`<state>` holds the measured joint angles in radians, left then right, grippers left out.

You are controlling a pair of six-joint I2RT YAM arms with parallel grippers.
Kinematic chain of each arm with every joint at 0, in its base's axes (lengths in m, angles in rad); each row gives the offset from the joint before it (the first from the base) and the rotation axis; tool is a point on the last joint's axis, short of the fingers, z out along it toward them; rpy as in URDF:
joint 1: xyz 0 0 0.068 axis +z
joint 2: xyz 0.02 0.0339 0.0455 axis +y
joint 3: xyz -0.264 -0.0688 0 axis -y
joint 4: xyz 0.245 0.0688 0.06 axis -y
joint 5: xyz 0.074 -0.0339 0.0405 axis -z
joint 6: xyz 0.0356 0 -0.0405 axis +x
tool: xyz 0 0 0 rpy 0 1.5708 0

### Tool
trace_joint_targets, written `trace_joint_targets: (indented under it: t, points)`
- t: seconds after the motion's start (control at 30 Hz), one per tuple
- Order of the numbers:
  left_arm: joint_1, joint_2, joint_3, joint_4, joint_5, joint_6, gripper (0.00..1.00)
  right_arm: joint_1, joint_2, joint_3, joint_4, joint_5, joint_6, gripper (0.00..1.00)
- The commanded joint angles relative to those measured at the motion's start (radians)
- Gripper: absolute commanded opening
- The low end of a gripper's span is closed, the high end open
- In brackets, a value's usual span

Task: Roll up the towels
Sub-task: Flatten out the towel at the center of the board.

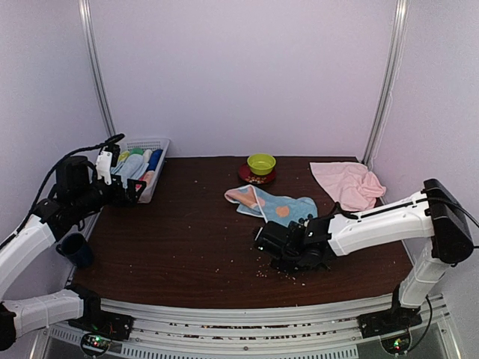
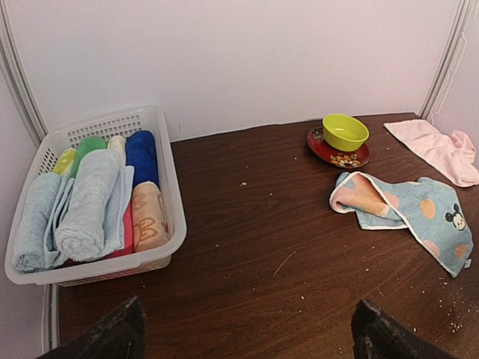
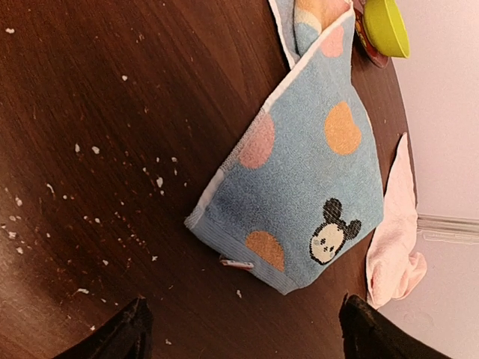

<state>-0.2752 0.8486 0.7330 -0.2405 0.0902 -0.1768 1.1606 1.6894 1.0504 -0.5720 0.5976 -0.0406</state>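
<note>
The right gripper lowers its fingers onto the blue towel's near white-hemmed corner [image 3: 194, 220] next and closes, since that corner lies below, pointing out over bare wood.
The light blue towel [image 1: 273, 206] with orange and pink dots lies loosely folded and flat at the table's middle. It also shows in the left wrist view [image 2: 419, 213] and the right wrist view [image 3: 307, 172]. The pale pink towel [image 1: 348, 183] lies crumpled at the far right, also in the wrist views [image 2: 441, 149] [image 3: 393, 247]. My right gripper [image 1: 271, 241] [image 3: 239, 336] is open and empty, low over the table just short of the blue towel's near corner. My left gripper [image 1: 138, 188] [image 2: 247, 333] is open and empty beside the basket.
A white mesh basket [image 1: 161, 142] [image 2: 176, 209] holding several rolled towels stands at the far left. A yellow-green bowl [image 1: 261, 162] [image 2: 344, 131] sits on a red plate [image 1: 249, 178] at the back. A dark mug [image 1: 75, 249] stands at the left edge. Crumbs dot the table.
</note>
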Motion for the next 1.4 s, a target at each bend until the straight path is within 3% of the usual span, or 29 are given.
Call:
trace_joint_targets:
  t: [0.0,0.2,0.33,1.17,1.3,1.37]
  points:
    - [-0.002,-0.011,0.016,0.027,0.013,0.013,0.98,-0.001,0.047,-0.024,0.004,0.079,-0.084,0.86]
    - [-0.002,-0.011,0.017,0.027,0.017,0.013,0.98,0.000,0.045,-0.049,0.061,0.057,-0.193,0.83]
    - [-0.002,-0.014,0.017,0.027,0.017,0.013,0.98,-0.001,0.071,-0.051,0.086,0.059,-0.228,0.69]
    - [-0.002,-0.019,0.017,0.027,0.021,0.013,0.98,-0.079,0.227,-0.053,0.264,0.057,-0.341,0.60]
    - [-0.002,-0.019,0.017,0.026,0.021,0.012,0.98,-0.090,0.238,-0.055,0.294,0.029,-0.356,0.57]
    - [-0.002,-0.017,0.017,0.026,0.022,0.013,0.98,-0.097,0.244,-0.056,0.304,0.015,-0.360,0.47]
